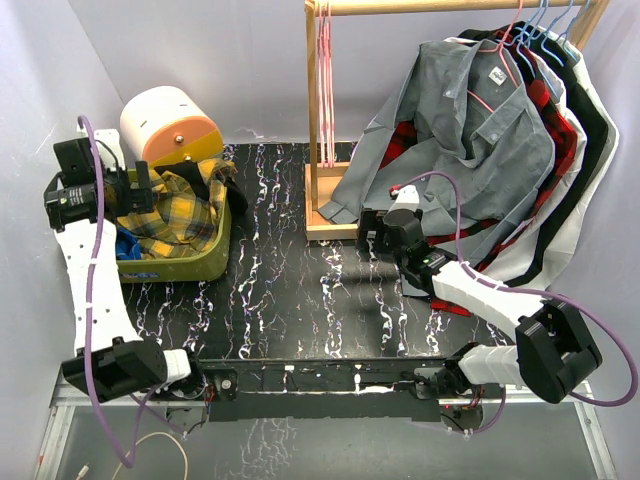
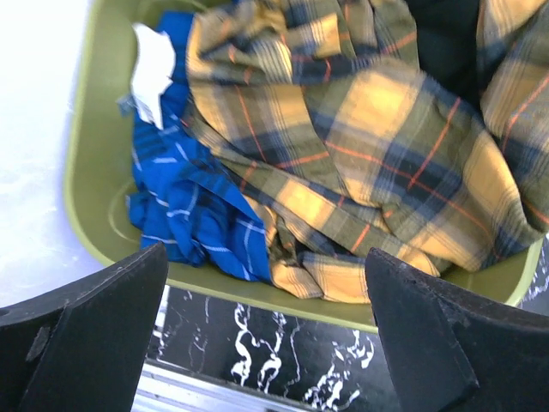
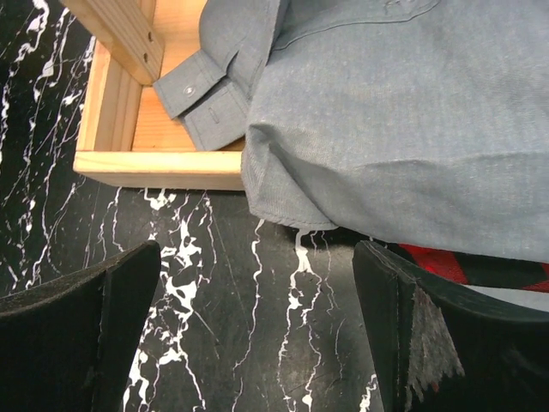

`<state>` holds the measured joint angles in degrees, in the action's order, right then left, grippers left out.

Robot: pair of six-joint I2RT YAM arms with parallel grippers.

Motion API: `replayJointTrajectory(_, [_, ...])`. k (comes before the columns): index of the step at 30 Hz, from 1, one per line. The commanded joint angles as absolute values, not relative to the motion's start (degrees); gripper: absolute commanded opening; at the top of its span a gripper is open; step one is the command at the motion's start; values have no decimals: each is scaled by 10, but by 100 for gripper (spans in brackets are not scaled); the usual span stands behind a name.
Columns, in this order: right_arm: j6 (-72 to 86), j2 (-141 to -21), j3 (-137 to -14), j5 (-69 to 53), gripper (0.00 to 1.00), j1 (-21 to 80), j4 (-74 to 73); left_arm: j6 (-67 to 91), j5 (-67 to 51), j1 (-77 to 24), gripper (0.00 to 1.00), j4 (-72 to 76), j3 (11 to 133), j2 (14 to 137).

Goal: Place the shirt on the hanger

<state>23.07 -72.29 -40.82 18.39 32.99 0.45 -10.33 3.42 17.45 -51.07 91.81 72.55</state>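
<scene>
The robot's left gripper will lower outward and to the right in the top view, onto the shirt's far fold (image 1: 169, 186) (image 2: 313, 39) beside the black cloth, because fabric bunches there.
The yellow, black and green plaid shirt (image 1: 175, 212) lies crumpled in an olive-green bin (image 1: 205, 262) at the left of the table. In the left wrist view the shirt (image 2: 377, 146) fills most of the bin (image 2: 94, 172). My left gripper (image 1: 141, 188) (image 2: 264, 254) is open and empty above the bin's edge. Thin pink hangers (image 1: 324, 90) hang empty at the left end of the wooden rail. My right gripper (image 1: 371, 236) (image 3: 256, 249) is open and empty, low over the table next to the rack's base.
A blue plaid cloth (image 2: 189, 206) lies in the bin beside the shirt. A grey shirt (image 1: 470, 130) (image 3: 403, 120), a red-and-black plaid shirt (image 1: 550, 120) and other garments hang at the right of the rack. The wooden rack base (image 3: 129, 163) stands mid-table. A cream and orange drum (image 1: 170, 125) stands behind the bin.
</scene>
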Motion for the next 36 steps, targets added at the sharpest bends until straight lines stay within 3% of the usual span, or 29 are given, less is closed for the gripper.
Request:
replayJointTrajectory(1, [234, -718, -439, 236, 99, 330, 38, -102, -15, 176, 97, -555, 908, 723])
replayJointTrajectory(5, [205, -717, -457, 218, 99, 330, 17, -146, -39, 176, 97, -588, 917, 744])
replayJointTrajectory(12, [180, -709, -467, 139, 99, 330, 10, -188, -222, 161, 97, -706, 1005, 836])
replayJointTrajectory(23, [188, -690, -447, 122, 99, 330, 16, -129, -103, 104, 97, -586, 1002, 912])
replayJointTrajectory(28, [199, -683, -440, 112, 99, 330, 15, -180, -51, 104, 97, -532, 988, 950])
replayJointTrajectory(36, [213, -685, -441, 96, 99, 330, 9, -295, -79, 106, 97, -535, 1075, 1061])
